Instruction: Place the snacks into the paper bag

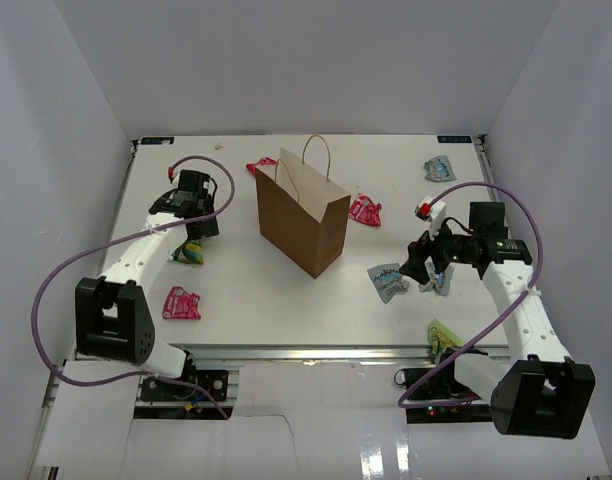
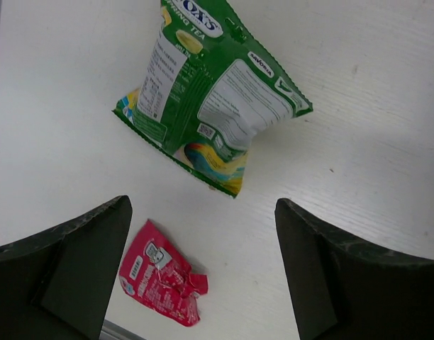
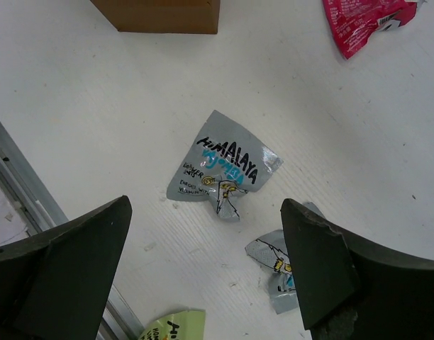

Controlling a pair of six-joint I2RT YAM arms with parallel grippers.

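Observation:
I should lower my left gripper until my open fingers are on both sides of the green-yellow packet's lower edge, which faces their gap, and then close.
The brown paper bag stands upright mid-table, handles up; its base shows in the right wrist view. My left gripper is open and empty above a green-yellow packet, which shows under it from above. A pink-red packet lies nearer the front. My right gripper is open and empty over two blue-silver packets: one lies ahead of the fingers, one lies by the right finger. A yellow-green packet lies at the front edge.
Other pink-red packets lie behind the bag and to its right, the latter also in the right wrist view. A blue-silver packet lies at the back right. White walls enclose the table; a metal rail runs along the front.

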